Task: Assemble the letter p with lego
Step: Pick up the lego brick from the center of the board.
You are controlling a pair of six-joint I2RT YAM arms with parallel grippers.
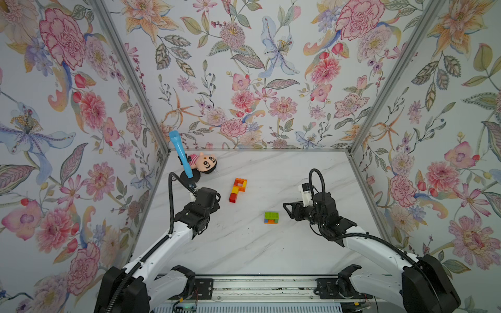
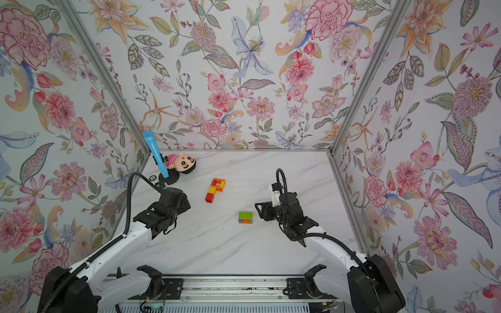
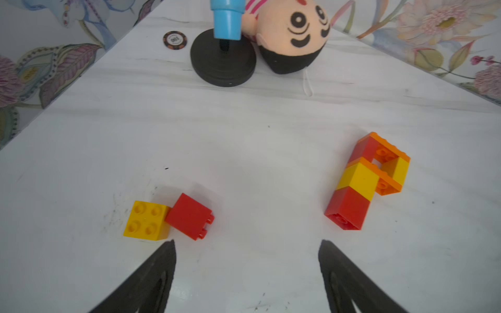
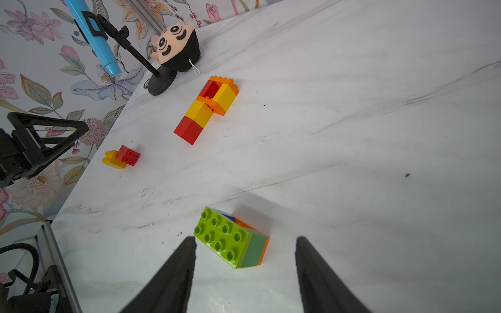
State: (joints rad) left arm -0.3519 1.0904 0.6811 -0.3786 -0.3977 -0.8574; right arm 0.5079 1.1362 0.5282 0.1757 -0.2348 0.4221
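Observation:
My left gripper needs to move away from the P and down astride the yellow brick (image 3: 146,220), with one finger between both bricks, because the red brick (image 3: 189,215) is crowding the yellow one.
The lego laid flat in a P shape (image 1: 238,189) (image 2: 215,189) is red, yellow and orange and lies mid-table, apart from both grippers. A green-topped block stack (image 1: 271,217) (image 4: 230,237) with orange and blue beneath sits just ahead of my right gripper (image 4: 245,239), which is open and not touching it. My left gripper (image 3: 246,242) is open over bare table. A loose yellow brick (image 3: 146,220) and a red brick (image 3: 189,215) lie together just beyond one of its fingertips. The P (image 3: 366,181) lies off to the other side.
A plush doll (image 1: 206,162) lies at the back left beside a blue tube (image 1: 180,154) on a black round stand (image 3: 222,62). A small chip (image 3: 174,40) lies near the stand. Floral walls close three sides; a metal rail (image 1: 257,287) runs along the front.

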